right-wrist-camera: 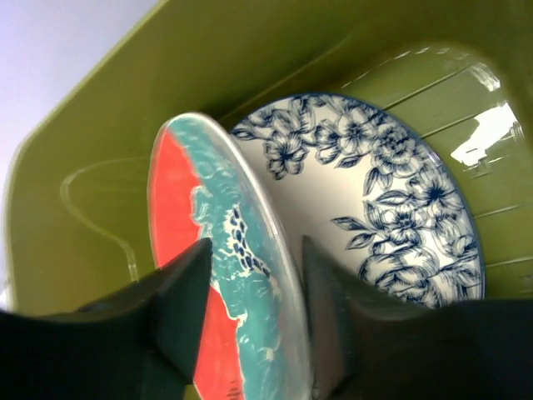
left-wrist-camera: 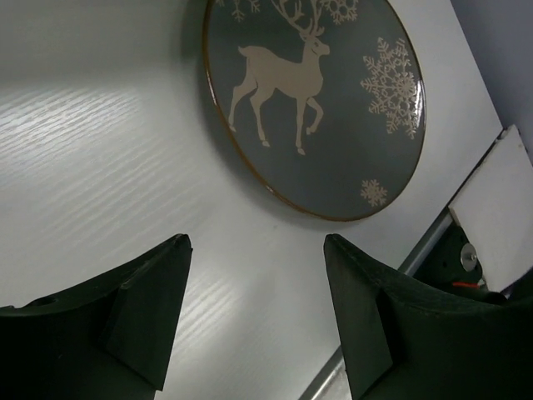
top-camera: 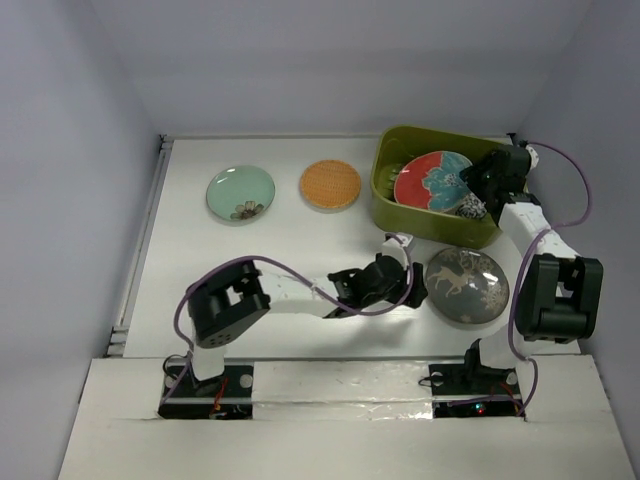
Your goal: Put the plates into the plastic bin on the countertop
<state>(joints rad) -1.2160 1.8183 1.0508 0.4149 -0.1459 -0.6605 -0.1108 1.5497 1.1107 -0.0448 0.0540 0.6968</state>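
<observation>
I will next slide my left gripper to the right in the top view and close it across the deer plate's rim, because that rim is just beyond the gripper's open fingers.
The olive-green plastic bin (top-camera: 385,205) stands at the back right of the white countertop (top-camera: 290,245). A red-and-teal plate (top-camera: 430,180) leans tilted inside it over a white plate with blue flowers (right-wrist-camera: 391,208). My right gripper (top-camera: 480,180) reaches into the bin (right-wrist-camera: 100,158). Its jaws (right-wrist-camera: 254,246) stand partly open on either side of the red-and-teal plate's rim (right-wrist-camera: 250,250). My left gripper (top-camera: 408,285) is open and empty (left-wrist-camera: 254,242), low over the countertop just left of the silver-grey deer plate (top-camera: 466,284) (left-wrist-camera: 316,100). Pink and dark teal plates are out of sight.
A mint green flowered plate (top-camera: 240,193) and an orange woven-look plate (top-camera: 330,184) lie on the far side of the countertop. Grey walls enclose the back and sides. The countertop's near edge (left-wrist-camera: 433,242) runs close to the deer plate.
</observation>
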